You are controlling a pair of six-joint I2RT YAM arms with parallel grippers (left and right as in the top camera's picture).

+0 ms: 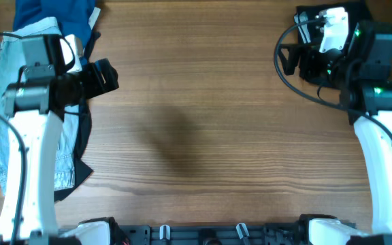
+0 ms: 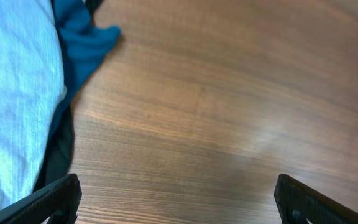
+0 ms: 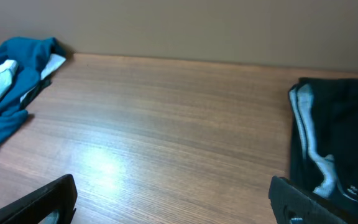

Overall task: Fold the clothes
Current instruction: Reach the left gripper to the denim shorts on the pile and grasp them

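Observation:
I should lower my left gripper back across the heap onto the denim edge past its arm [image 1: 0, 138], because that edge is below my gripper, to its left in the overhead view.
The pale-blue denim shorts [image 1: 4, 64] lie in a heap at the table's left edge, partly under my left arm. The dark-blue shirt [image 1: 53, 15] lies at the heap's far end. The black shorts with white stripes lie folded at the far right, partly under my right arm. My left gripper [image 1: 104, 76] is open and empty over bare wood just right of the heap. In the left wrist view the gripper [image 2: 178, 202] has the denim [image 2: 11, 93] and shirt [image 2: 82, 43] to its left. My right gripper [image 3: 173, 199] is open and empty, with the black shorts [image 3: 347, 124] at its right.
Black fabric [image 1: 80, 170] pokes out from under the denim at the heap's near right edge. The wooden table [image 1: 196, 122] spans the view between the arms. The right wrist view shows the heap [image 3: 23, 56] far left and a wall behind the table.

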